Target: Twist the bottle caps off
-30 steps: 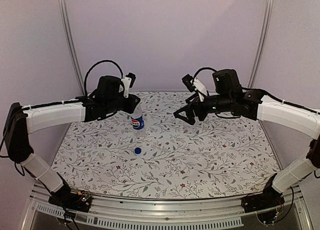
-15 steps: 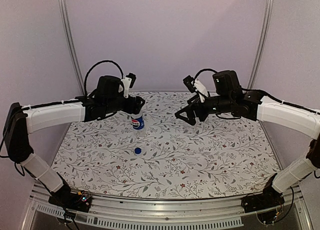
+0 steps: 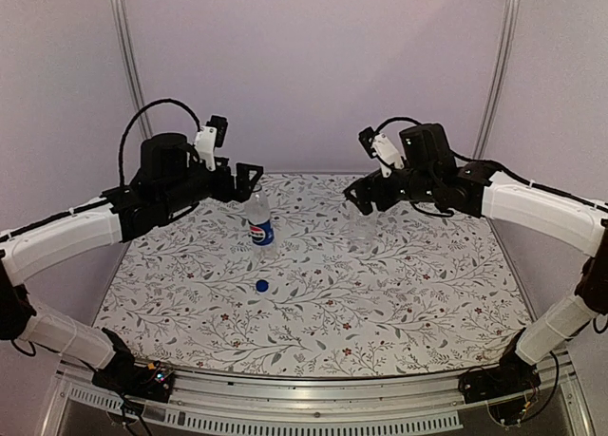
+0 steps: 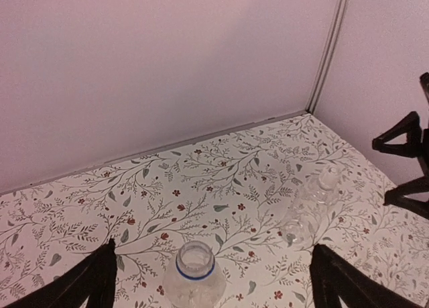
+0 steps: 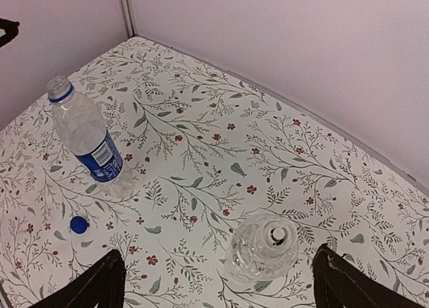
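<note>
Next, my right gripper lowers onto the short plain bottle's neck [image 5: 276, 238] and closes, since it stands upright just ahead of my open fingers while the taller bottle stands farther off, uncapped too.
The taller bottle with the blue Pepsi label [image 3: 258, 223] stands upright at the table's middle left, its neck [image 4: 195, 264] uncapped with only a blue ring. The blue cap [image 3: 261, 285] lies on the cloth in front of it [image 5: 79, 224]. My left gripper [image 3: 249, 178] hangs open just behind and above this bottle, fingers [image 4: 94, 284] well apart and holding nothing. The short plain bottle [image 5: 263, 249] stands to the right with no cap [image 5: 276, 235] on top. My right gripper [image 3: 364, 197] is open above it, fingers [image 5: 348, 284] wide of the bottle.
The floral tablecloth [image 3: 380, 303] covers the table. Pale walls [image 3: 313, 66] with metal corner posts [image 3: 501, 66] close the back and sides. The right gripper's black fingers [image 4: 402, 160] show at the right edge of the left wrist view.
My left gripper has opened, let go of the Pepsi bottle and drawn back up and left. My right gripper has moved a little toward the back.
</note>
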Robot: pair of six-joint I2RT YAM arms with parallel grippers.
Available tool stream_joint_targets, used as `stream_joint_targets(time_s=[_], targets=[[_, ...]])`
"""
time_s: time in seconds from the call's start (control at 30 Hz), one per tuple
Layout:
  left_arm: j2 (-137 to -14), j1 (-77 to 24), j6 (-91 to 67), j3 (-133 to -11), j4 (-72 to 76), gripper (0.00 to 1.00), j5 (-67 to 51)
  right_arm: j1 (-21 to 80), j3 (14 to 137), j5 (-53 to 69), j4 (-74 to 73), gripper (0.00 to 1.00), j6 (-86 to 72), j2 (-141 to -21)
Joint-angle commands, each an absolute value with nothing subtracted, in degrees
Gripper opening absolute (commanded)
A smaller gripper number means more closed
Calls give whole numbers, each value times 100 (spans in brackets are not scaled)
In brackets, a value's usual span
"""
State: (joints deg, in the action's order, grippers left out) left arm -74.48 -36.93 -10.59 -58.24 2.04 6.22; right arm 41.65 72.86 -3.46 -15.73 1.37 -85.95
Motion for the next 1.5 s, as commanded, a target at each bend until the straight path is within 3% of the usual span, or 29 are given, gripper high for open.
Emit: stream_joint_targets(time_s=[0.0, 0.53, 1.1, 1.27, 1.47], targets=[[-7018, -3626, -1181, -5536, 546, 100, 294, 3956, 7803, -875, -1854, 94, 26, -9043], [-6567, -3632, -1450, -5118, 475, 100, 296, 3518, 8732, -369, -2278, 77, -168, -10377], [-6521, -3628, -1498, -5054, 492, 100, 341, 3471, 8702, -187, -2377, 45, -187, -10588], [-6515, -3632, -1664, -5128, 431, 100, 477, 3471, 8727, -179, -2449, 30, -116, -10522], [-6524, -3673, -1470, -5196, 464, 100, -292, 3479, 8855, 226, -2748, 18, 143, -10239]])
